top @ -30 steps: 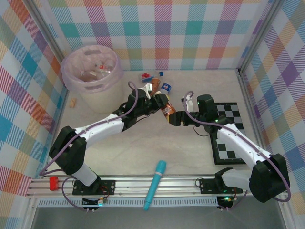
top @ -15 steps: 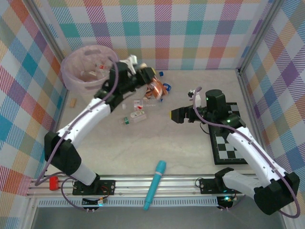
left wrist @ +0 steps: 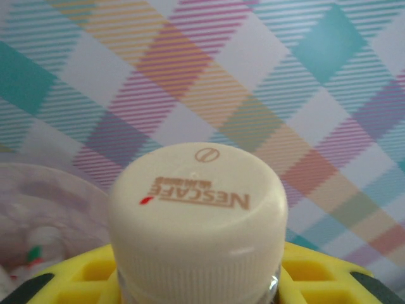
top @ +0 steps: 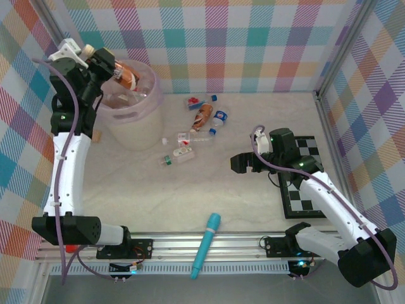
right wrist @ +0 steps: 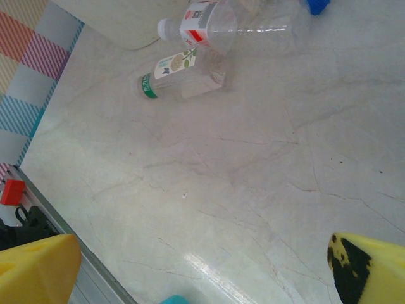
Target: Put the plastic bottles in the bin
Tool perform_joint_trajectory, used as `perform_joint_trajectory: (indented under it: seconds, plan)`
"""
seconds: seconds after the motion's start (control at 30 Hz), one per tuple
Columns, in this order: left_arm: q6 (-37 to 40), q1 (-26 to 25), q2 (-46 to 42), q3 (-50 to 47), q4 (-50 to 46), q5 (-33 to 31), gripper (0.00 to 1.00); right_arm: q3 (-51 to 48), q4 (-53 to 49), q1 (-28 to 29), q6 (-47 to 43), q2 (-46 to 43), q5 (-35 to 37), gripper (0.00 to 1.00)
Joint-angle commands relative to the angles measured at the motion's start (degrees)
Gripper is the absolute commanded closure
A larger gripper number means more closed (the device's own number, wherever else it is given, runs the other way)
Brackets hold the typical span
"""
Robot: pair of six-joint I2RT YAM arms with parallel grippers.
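Observation:
My left gripper needs to swing over the bin's rim next and tip down to let go of the brown bottle [top: 123, 75] inside, since the bin's opening is below and beside my gripper.
My left gripper [top: 106, 64] is raised at the far left, shut on a brown bottle [top: 123, 75] that hangs tilted over the rim of the pale pink bin [top: 130, 113]. In the left wrist view the bottle's cream cap [left wrist: 196, 202] stands between my yellow fingers [left wrist: 316, 269], with the bin's rim [left wrist: 44, 202] below left. Other bottles lie on the table: a brown and blue-capped group [top: 205, 113], a red-labelled clear one [top: 192, 136] [right wrist: 221, 25] and a green-capped clear one [top: 177, 157] [right wrist: 180, 76]. My right gripper [top: 239, 163] [right wrist: 202, 266] hovers open over bare table, holding nothing.
A long teal cylinder [top: 206, 244] lies near the front rail. A black-and-white chequered board [top: 304, 177] lies under the right arm. Plaid walls close in the table on three sides. Several bottles lie inside the bin.
The left arm swung the brown bottle from the table's middle up to the bin at the far left. The right gripper let go of it, opened wide and drew back a little.

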Motion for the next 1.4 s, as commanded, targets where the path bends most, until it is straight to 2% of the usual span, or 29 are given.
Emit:
perform_joint_trajectory:
  seconds: [0.0,0.3,0.5,0.67,0.87,1.07,1.13,1.2,1.37]
  plan:
    - [3.67,2.01,4.70,4.49,-6.77,-1.81,0.85,-0.33,-1.50,0.21,-1.45,-0.24,0.74,0.00]
    - [9.27,2.80,15.81,13.25,-13.25,-5.16,0.86,-0.44,-5.03,0.21,-3.39,-0.40,1.20,0.00]
    - [14.57,2.89,25.04,22.35,-22.60,-7.11,0.86,-0.91,-5.29,0.18,-3.42,-0.51,1.47,0.00]
    - [17.32,2.90,31.55,28.38,-30.49,-5.36,0.86,-1.71,-4.65,0.21,-3.04,0.11,1.70,0.01]
    - [19.03,2.90,36.33,31.31,-35.12,-5.19,0.84,-1.66,-5.39,0.21,-3.95,0.31,3.03,0.01]
    - [20.86,2.90,41.17,34.58,-39.34,-5.64,0.71,-2.86,-4.48,0.21,-3.62,0.03,2.65,0.01]
    - [20.96,2.87,41.48,34.59,-39.26,-5.20,0.51,-3.10,-4.67,0.21,-3.77,-0.23,2.85,0.01]
    - [20.96,2.87,41.67,34.59,-39.09,-4.69,0.38,-3.49,-4.35,0.21,-3.60,-0.24,2.86,0.01]
    - [21.05,2.90,41.10,34.62,-38.51,-4.17,0.22,-4.25,-3.20,0.21,-2.87,0.02,2.06,0.01]
